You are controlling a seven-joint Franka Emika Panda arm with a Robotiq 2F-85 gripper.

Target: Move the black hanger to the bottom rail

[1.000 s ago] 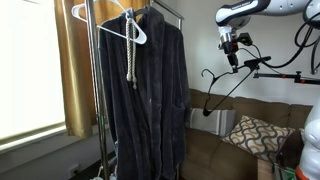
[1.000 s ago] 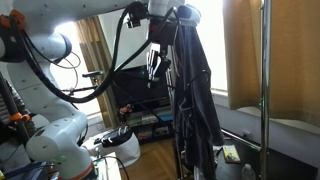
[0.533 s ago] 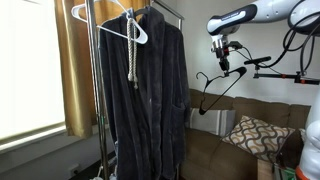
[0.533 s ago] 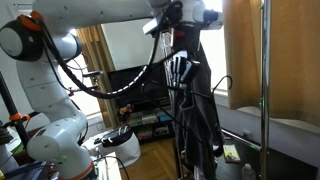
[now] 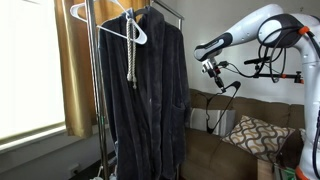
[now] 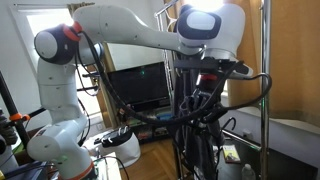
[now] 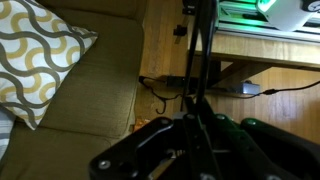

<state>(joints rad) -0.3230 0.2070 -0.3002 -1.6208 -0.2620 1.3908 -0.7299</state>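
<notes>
The gripper will next move outward and down toward the dark robe's edge [image 5: 183,106] at the rack to release the black hanger [image 5: 228,97], because the hanger is still clear of the rack.
The black hanger [image 5: 228,97] is a thin bare wire triangle that hangs tilted from my gripper [image 5: 211,69], to the right of the robe rack. In the wrist view its black wires [image 7: 203,50] run up from between the dark fingers [image 7: 150,140], and the gripper [image 7: 195,128] is shut on them. In an exterior view the wrist and gripper [image 6: 206,97] fill the middle, with a hanger wire [image 6: 258,88] curving out beside them. The rack's bottom rail is partly hidden behind the dark robe [image 5: 145,95].
A white plastic hanger [image 5: 108,22] and the robe hang on the rack's top rail [image 5: 168,11]. A brown couch [image 7: 90,100] with a patterned cushion [image 5: 254,133] lies below the gripper. A metal rack pole [image 6: 263,90] stands close to the wrist.
The arm has carried the black hanger left and down toward the rack. The hanger now hangs lower, close to the robe's side.
</notes>
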